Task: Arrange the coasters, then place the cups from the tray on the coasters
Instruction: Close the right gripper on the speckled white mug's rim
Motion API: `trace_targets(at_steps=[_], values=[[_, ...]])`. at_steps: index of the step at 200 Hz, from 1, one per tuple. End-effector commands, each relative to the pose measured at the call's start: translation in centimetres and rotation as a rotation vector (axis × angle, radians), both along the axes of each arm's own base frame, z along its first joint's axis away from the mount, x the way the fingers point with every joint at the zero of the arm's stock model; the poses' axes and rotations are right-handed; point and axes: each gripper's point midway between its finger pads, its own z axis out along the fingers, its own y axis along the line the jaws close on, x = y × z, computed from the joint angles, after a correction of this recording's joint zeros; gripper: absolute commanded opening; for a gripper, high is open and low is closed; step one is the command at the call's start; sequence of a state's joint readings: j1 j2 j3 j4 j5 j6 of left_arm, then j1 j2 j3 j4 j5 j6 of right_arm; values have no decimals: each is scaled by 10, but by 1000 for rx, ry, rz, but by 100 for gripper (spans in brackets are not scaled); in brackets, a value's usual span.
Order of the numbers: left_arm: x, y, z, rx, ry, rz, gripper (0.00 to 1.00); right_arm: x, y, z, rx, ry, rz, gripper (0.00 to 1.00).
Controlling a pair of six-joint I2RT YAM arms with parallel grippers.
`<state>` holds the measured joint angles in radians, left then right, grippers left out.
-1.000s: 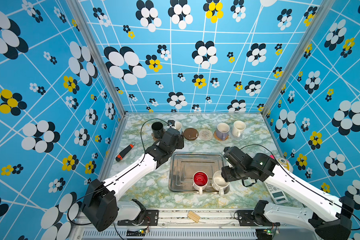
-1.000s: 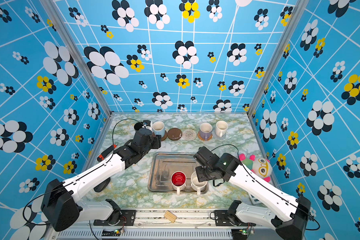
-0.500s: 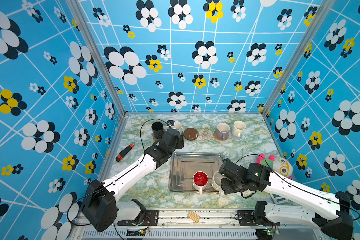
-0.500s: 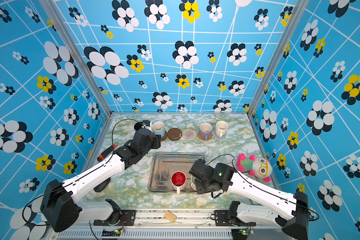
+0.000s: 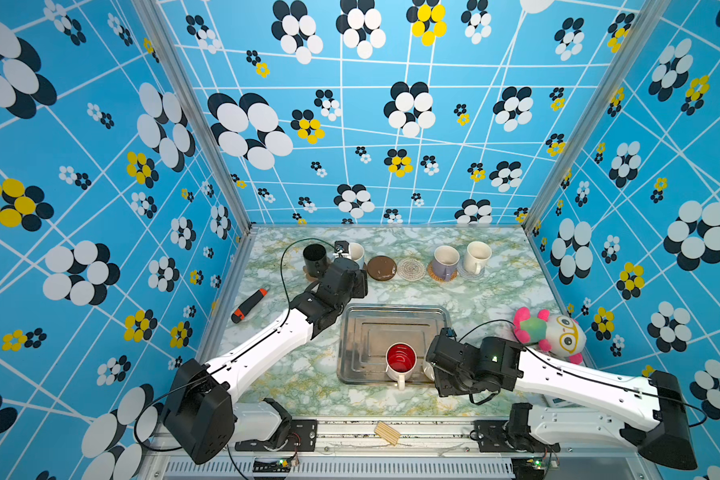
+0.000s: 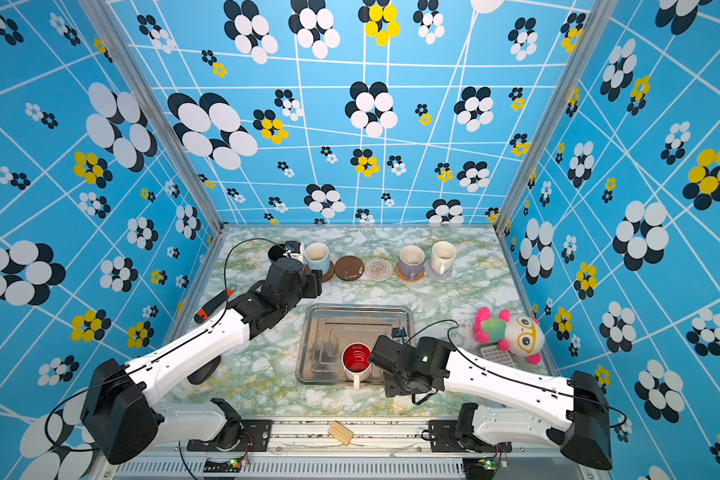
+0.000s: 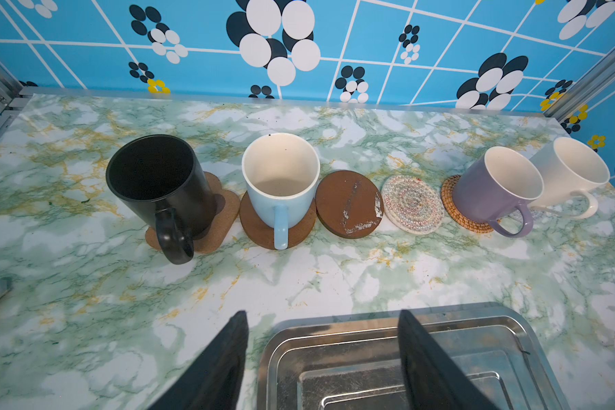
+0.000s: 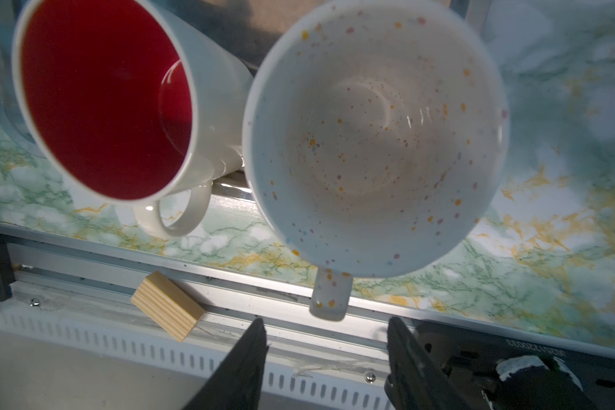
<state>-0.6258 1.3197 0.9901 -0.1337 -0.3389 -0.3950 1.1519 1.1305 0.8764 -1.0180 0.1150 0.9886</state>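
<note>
My right gripper lowers with its fingers open around the speckled cup's handle (image 8: 329,294) next and closes there, as that handle sits below the gap between my fingers.
The steel tray (image 5: 391,328) holds a white cup with a red inside (image 5: 400,359) and a speckled white cup (image 8: 373,135) side by side at its near edge. My right gripper (image 8: 326,320) hangs open just short of the speckled cup's handle (image 8: 329,294), holding nothing. Along the back stand a black cup (image 7: 157,184) on the paw coaster, a light blue cup (image 7: 279,181) on a dark-brown disc, a bare dark-brown disc (image 7: 348,204), a bare woven pale disc (image 7: 412,204), a lavender cup (image 7: 494,188) on rattan, and a cream cup (image 7: 576,174). My left gripper (image 7: 322,314) is open over the tray's far left corner.
A pink and green stuffed toy (image 5: 551,332) lies right of the tray with a calculator (image 6: 495,355) beside it. An orange and black tool (image 5: 248,305) lies at the left edge. A small wooden block (image 5: 386,432) rests on the front rail.
My right arm has swung toward the front edge and come down over the speckled cup, now covering it in the top views. The left arm has stayed put.
</note>
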Motion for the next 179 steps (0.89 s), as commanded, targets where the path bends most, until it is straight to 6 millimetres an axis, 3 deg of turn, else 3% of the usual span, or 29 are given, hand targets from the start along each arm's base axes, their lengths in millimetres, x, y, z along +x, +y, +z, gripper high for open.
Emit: trace_targets(at_steps=[1,47,113,179], values=[[-1,7,1,21,-13,20,68,0,7,-9,21,10,-24,57],[0,9,-1,29,-10,28,68,1,-3,-19,-51,6,-30,57],[2,7,-5,39,4,26,68,7,10,-35,-11,-6,-47,51],[4,6,-9,50,12,31,68,8,0,-46,-82,-9,-51,45]])
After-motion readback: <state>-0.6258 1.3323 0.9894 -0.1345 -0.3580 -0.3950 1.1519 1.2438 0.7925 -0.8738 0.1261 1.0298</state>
